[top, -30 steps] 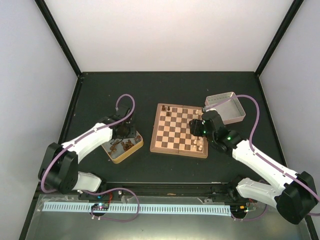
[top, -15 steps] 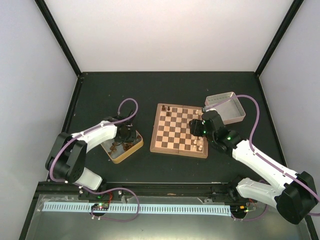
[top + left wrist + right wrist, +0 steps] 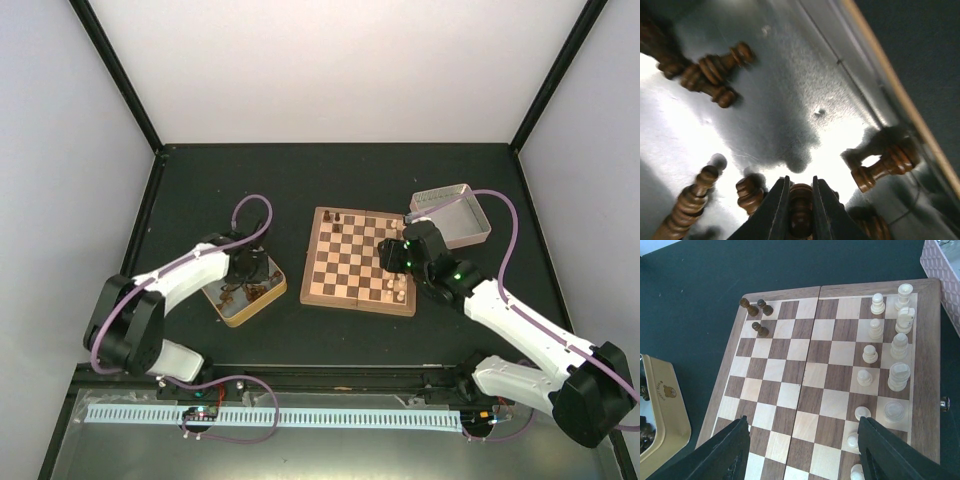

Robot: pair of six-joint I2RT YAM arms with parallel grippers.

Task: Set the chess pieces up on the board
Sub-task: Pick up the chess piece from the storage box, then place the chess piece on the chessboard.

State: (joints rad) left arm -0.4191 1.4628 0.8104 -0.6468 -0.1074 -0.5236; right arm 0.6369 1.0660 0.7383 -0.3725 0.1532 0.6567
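Observation:
My left gripper rises, crosses over and lowers to release next. The free square by the board's dark pieces lies to its right in the top view.
Inside the gold tin (image 3: 790, 95), my left gripper (image 3: 800, 189) is shut on a dark brown chess piece (image 3: 800, 210), with several more dark pieces (image 3: 715, 70) lying loose around it. From above, the left gripper (image 3: 249, 270) sits low over that tin (image 3: 268, 296). The board (image 3: 352, 262) carries three dark pieces (image 3: 759, 315) at its far left corner and several pale cream pieces (image 3: 892, 345) along its right side. My right gripper (image 3: 802, 440) hovers open over the board's near squares, holding nothing; from above, it (image 3: 397, 257) is over the board's right part.
A silver tin (image 3: 455, 215) stands just beyond the board's far right corner, its wall (image 3: 942, 265) close to the pale pieces. The gold tin's rim (image 3: 662, 410) lies left of the board. Black frame posts bound the dark table.
My left gripper has closed on a dark piece in the gold tin, and the left arm has shifted slightly. The right arm has not moved.

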